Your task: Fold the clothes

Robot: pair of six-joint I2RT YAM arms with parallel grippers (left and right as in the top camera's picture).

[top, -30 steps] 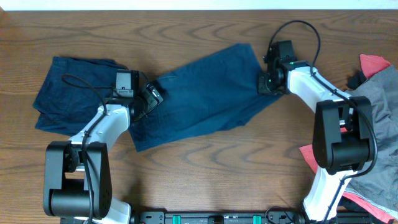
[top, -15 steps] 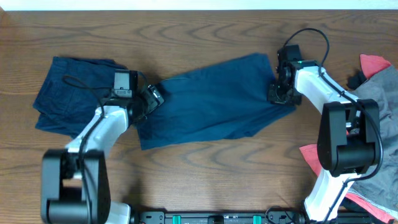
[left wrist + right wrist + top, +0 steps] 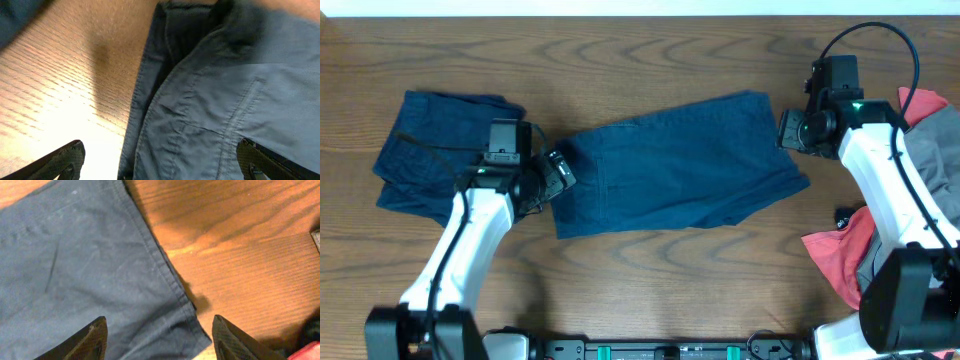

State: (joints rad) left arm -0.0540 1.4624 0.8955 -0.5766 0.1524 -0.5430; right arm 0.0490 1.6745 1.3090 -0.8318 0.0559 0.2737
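Observation:
The seamed side edge of the shorts already runs between my left gripper's open fingers, so the gripper should lower down onto that edge, ready to pinch it.
Dark navy shorts point(image 3: 670, 170) lie spread flat across the middle of the table. My left gripper point(image 3: 556, 176) is over their left edge. In the left wrist view the gripper point(image 3: 160, 170) is open, with the shorts' seamed fabric point(image 3: 210, 100) lying between the fingers. My right gripper point(image 3: 790, 130) is above the shorts' right edge, near the lower right corner. In the right wrist view the gripper point(image 3: 160, 347) is open above the hem corner of the shorts point(image 3: 90, 270). A second navy garment point(image 3: 430, 155) lies crumpled at the far left.
A grey garment point(image 3: 932, 150) and a coral-red one point(image 3: 835, 255) are piled at the right edge under my right arm. A small dark object point(image 3: 843, 214) lies beside them. Bare wood point(image 3: 650, 280) shows in front of the shorts.
The shorts slid to the right and straightened out flatter. My right gripper moved right and up off the fabric's edge. My left arm shifted slightly up and left.

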